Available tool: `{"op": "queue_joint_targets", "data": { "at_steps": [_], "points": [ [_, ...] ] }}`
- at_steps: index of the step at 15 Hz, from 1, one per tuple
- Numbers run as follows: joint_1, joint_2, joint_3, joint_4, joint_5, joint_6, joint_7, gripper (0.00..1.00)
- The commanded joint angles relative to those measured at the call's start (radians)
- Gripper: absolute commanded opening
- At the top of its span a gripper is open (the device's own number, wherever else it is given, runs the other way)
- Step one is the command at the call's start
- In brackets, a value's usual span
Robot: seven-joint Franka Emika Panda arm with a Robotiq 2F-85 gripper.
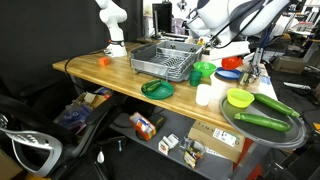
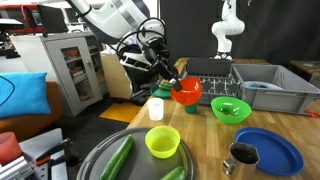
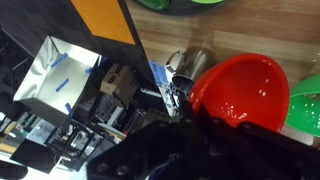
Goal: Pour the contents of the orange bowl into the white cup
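Note:
The bare tabletop [image 2: 198, 126] beside the green bowl lies below my gripper, so next my gripper should lower, turning the tilted orange bowl level, and release the bowl there.
My gripper [image 2: 176, 82] is shut on the rim of the orange bowl [image 2: 187, 92] and holds it tilted in the air above the table. In the wrist view the orange bowl [image 3: 240, 88] fills the right side, with the gripper [image 3: 182, 108] on its left rim. There is nothing inside it. The white cup [image 2: 155, 108] stands upright on the table, below and to the left of the bowl and apart from it. The white cup [image 1: 204, 95] also shows near the front edge, with the orange bowl [image 1: 232, 63] raised behind it.
A grey dish rack [image 2: 209, 79] stands at the back. A green bowl [image 2: 230, 110], a blue plate [image 2: 268, 152] and a metal cup [image 2: 243, 156] lie nearby. A yellow-green bowl [image 2: 162, 142] and cucumbers [image 2: 118, 158] sit on a grey tray. A dark green cup [image 1: 203, 72] stands behind the white cup.

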Motion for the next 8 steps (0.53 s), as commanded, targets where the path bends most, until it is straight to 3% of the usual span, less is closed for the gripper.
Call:
{"op": "queue_joint_targets", "data": {
  "at_steps": [1, 8],
  "points": [
    [-0.054, -0.076, -0.041, -0.111, 0.043, 0.219, 0.049, 0.02],
    [-0.140, -0.042, -0.151, -0.132, 0.048, 0.707, 0.042, 0.02]
  ]
}}
